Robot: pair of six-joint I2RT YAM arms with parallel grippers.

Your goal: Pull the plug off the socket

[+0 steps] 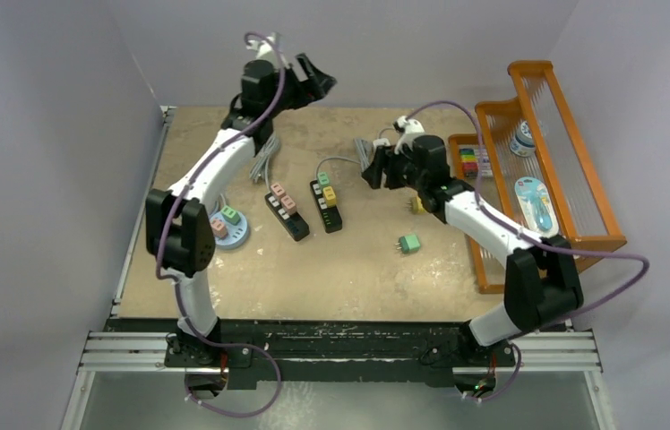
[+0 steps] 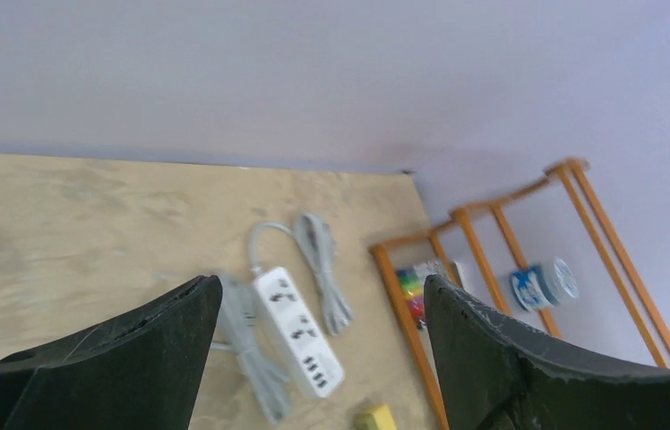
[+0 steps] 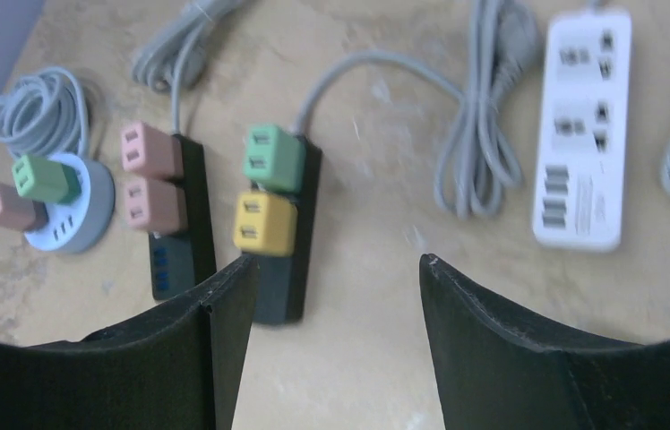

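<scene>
My right gripper shifts over the green-and-yellow strip's yellow plug [image 1: 330,194] [image 3: 264,222] next and moves down around it, since the plug is below the gripper and to its left in the top view.
Two black power strips lie mid-table. One strip [image 3: 294,235] carries a green plug [image 3: 272,158] and a yellow plug [image 3: 265,223]. The other strip [image 3: 190,215] carries two pink plugs [image 3: 150,150]. A round blue socket [image 3: 81,226] holds a green plug [image 3: 45,177] and a pink plug [image 3: 7,206]. My right gripper [image 3: 331,269] hovers open just right of the green-and-yellow strip [image 1: 326,208], with nothing between its fingers. My left gripper [image 2: 322,287] is raised high at the back [image 1: 315,82], open and empty.
A white power strip [image 2: 298,330] with grey coiled cords lies at the back. A loose green plug [image 1: 410,243] and a loose yellow plug [image 1: 416,204] rest on the table. An orange rack [image 1: 573,161] with small items stands at the right edge.
</scene>
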